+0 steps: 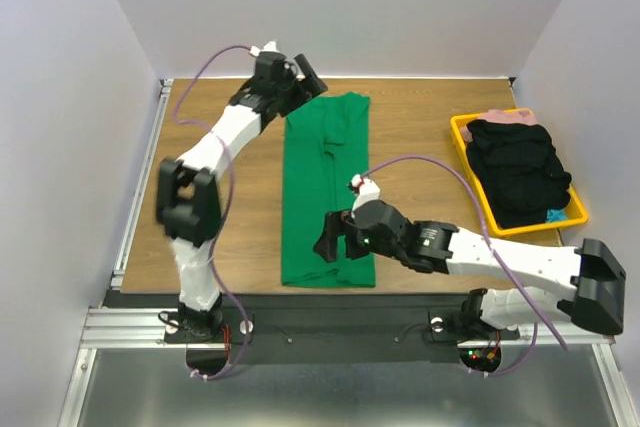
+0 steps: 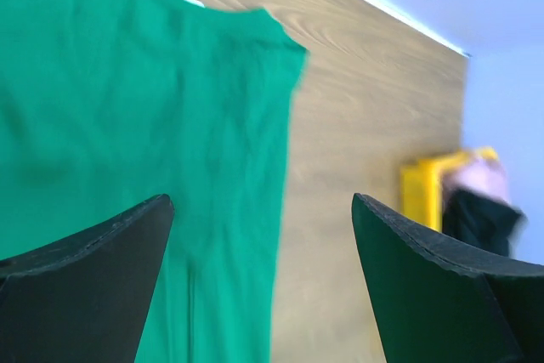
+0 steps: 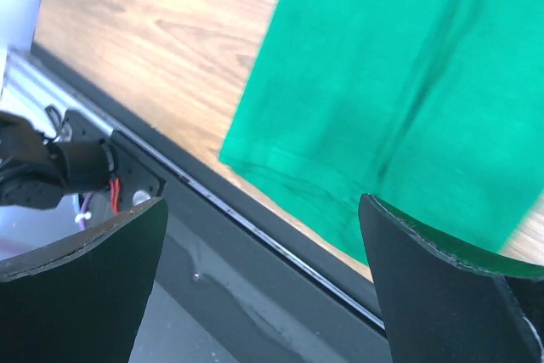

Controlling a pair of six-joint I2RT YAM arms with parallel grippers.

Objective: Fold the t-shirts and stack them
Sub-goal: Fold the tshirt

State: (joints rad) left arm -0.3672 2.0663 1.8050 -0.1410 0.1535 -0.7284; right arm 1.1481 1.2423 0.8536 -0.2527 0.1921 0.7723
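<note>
Next, my left gripper moves back along the strip and down onto the hem's corner farthest from the tray, which lies uncovered by the table's front edge.
A bright green t-shirt [image 1: 325, 187] lies on the wooden table, folded into a long narrow strip running from far to near. My left gripper [image 1: 303, 75] is open and empty above the strip's far end; in the left wrist view the shirt [image 2: 136, 125] fills the left side, its right edge between my fingers [image 2: 102, 278]. My right gripper [image 1: 335, 239] is open and empty above the strip's near end; in the right wrist view the shirt's hem [image 3: 382, 99] lies near the table's front edge.
A yellow tray [image 1: 462, 137] at the right holds dark folded clothes [image 1: 520, 169] and something pink; it also shows in the left wrist view [image 2: 425, 189]. A black rail [image 3: 255, 227] runs along the table's near edge.
</note>
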